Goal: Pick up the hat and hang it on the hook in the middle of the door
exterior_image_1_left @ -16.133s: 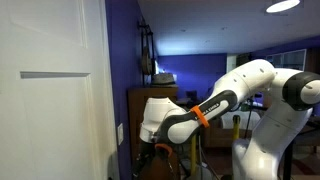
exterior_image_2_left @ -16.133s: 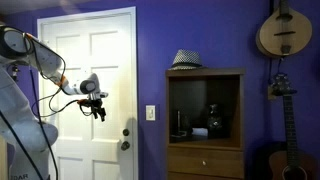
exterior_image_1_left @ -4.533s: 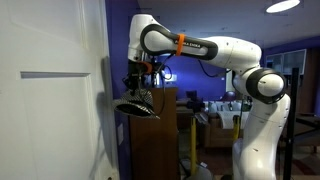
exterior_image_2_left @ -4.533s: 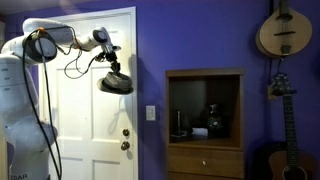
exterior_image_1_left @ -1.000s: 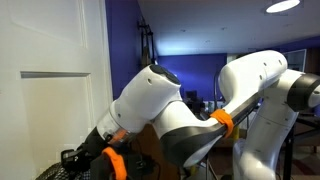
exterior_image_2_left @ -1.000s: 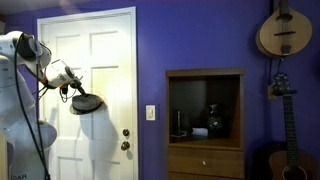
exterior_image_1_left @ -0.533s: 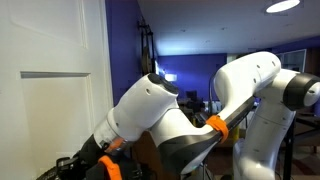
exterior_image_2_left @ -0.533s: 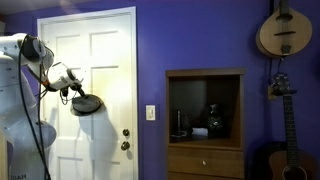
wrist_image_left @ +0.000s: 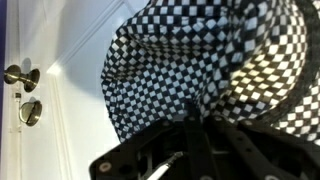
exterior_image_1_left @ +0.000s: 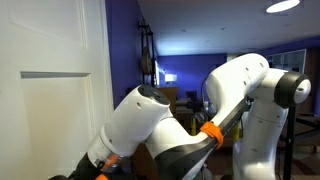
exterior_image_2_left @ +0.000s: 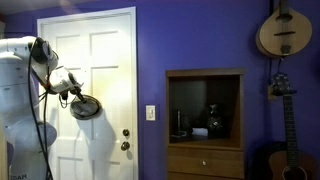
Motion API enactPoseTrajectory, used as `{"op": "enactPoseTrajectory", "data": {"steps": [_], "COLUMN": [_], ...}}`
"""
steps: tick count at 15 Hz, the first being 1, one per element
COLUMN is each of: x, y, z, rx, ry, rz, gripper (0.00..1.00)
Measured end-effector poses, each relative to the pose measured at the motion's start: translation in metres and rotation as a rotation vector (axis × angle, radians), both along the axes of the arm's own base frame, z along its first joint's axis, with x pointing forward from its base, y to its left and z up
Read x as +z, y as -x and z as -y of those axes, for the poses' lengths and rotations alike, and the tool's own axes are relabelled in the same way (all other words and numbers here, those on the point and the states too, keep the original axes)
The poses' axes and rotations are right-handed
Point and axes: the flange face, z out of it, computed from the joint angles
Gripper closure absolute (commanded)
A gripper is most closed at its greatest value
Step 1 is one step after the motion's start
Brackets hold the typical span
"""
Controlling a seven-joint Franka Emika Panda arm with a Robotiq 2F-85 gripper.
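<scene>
I need to move my gripper slightly down and away from the brass knob and turn it to release the hat [exterior_image_2_left: 86,106] against the white door, because the hat still hangs tilted.
In the wrist view the hat [wrist_image_left: 190,55], dark with pale woven checks, fills most of the picture. My gripper [wrist_image_left: 198,122] comes in from the bottom edge and is shut on its crown. In an exterior view the hat [exterior_image_2_left: 86,106] hangs tilted from the gripper [exterior_image_2_left: 74,96] in front of the white panelled door [exterior_image_2_left: 105,50], about halfway up it. In an exterior view the door [exterior_image_1_left: 50,100] fills the left side, and my arm's bulky elbow [exterior_image_1_left: 150,120] blocks the gripper and the hat. I cannot make out the hook in any view.
The brass door knob [exterior_image_2_left: 126,146] and lock [exterior_image_2_left: 126,131] sit below and right of the hat, and the knob [wrist_image_left: 18,76] also shows in the wrist view. A dark wooden cabinet [exterior_image_2_left: 205,120] stands against the purple wall. Two stringed instruments [exterior_image_2_left: 280,30] hang at the far right.
The arm's gripper has risen and swung toward the door. The hat has moved from the top of the cabinet to in front of the door and is now gripped.
</scene>
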Motion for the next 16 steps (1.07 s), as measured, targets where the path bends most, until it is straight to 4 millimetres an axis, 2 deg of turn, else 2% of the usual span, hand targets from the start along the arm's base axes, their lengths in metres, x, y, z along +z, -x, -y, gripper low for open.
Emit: {"op": "enactPoseTrajectory", "data": {"steps": [4,8,10,14,16], "x": [-0.02,-0.03,-0.036,-0.042,-0.042], "y": [0.006,0.007,0.004,-0.004,-0.004], "z": [-0.019,-0.032,-0.039,-0.044,-0.045], "rx": [0.044,0.074,0.084,0.094,0.095], "ry": [0.002,-0.006,-0.012,-0.024,-0.025], "rz": [-0.054,-0.092,-0.119,-0.147,-0.147], "gripper": [0.99,0.99,0.96,0.96,0.99]}}
